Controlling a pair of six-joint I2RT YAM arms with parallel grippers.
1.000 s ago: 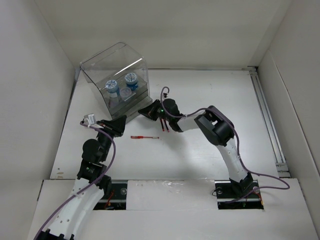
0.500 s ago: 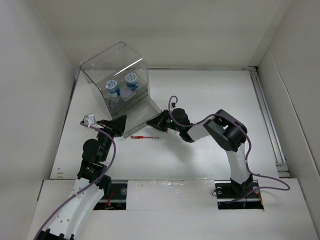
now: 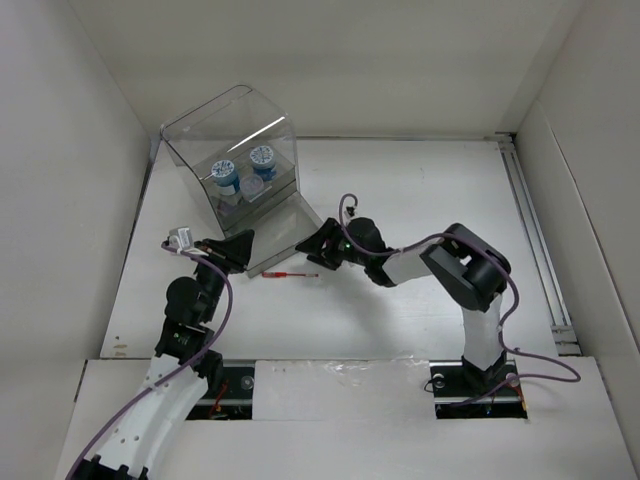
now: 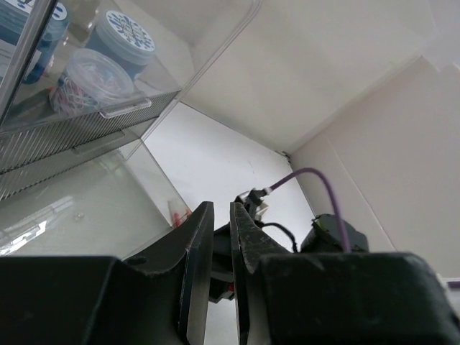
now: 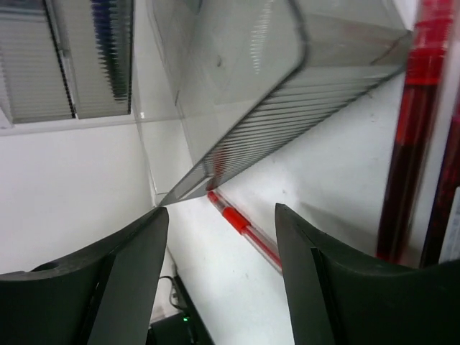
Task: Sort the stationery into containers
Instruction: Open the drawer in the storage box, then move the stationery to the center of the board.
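Observation:
My right gripper is out beyond the thin red pen's end (image 3: 312, 275) clear of the drawer, and the pen lies toward my base, so my gripper will move back and down onto it next.
The clear acrylic box (image 3: 225, 125) stands at the back left, with two blue-lidded tubs (image 3: 226, 172) (image 3: 262, 158) inside. One clear drawer (image 3: 285, 240) is pulled out toward the table's middle. A thin red pen (image 3: 290, 273) lies on the table just in front of it. My right gripper (image 3: 316, 251) is low at the drawer's right front corner and open. In the right wrist view the pen (image 5: 241, 223) shows through the gap between the spread fingers (image 5: 129, 287) of the right gripper (image 5: 221, 210), but it lies lower and nearer that arm's base, untouched. Two more red pens (image 5: 413, 144) show by the drawer (image 5: 237, 65). My left gripper (image 3: 243, 242) (image 4: 221, 205) is shut and empty beside the drawer's left edge.
White walls enclose the table on the left, back and right. A metal rail (image 3: 535, 230) runs along the right side. In the left wrist view a clear tub of coloured clips (image 4: 90, 72) sits by a blue-lidded tub (image 4: 129, 36) inside the box.
My right gripper moved toward the near side, pulling the drawer out by its front edge, then opened. The red pens under it stayed on the table. The left arm stayed still.

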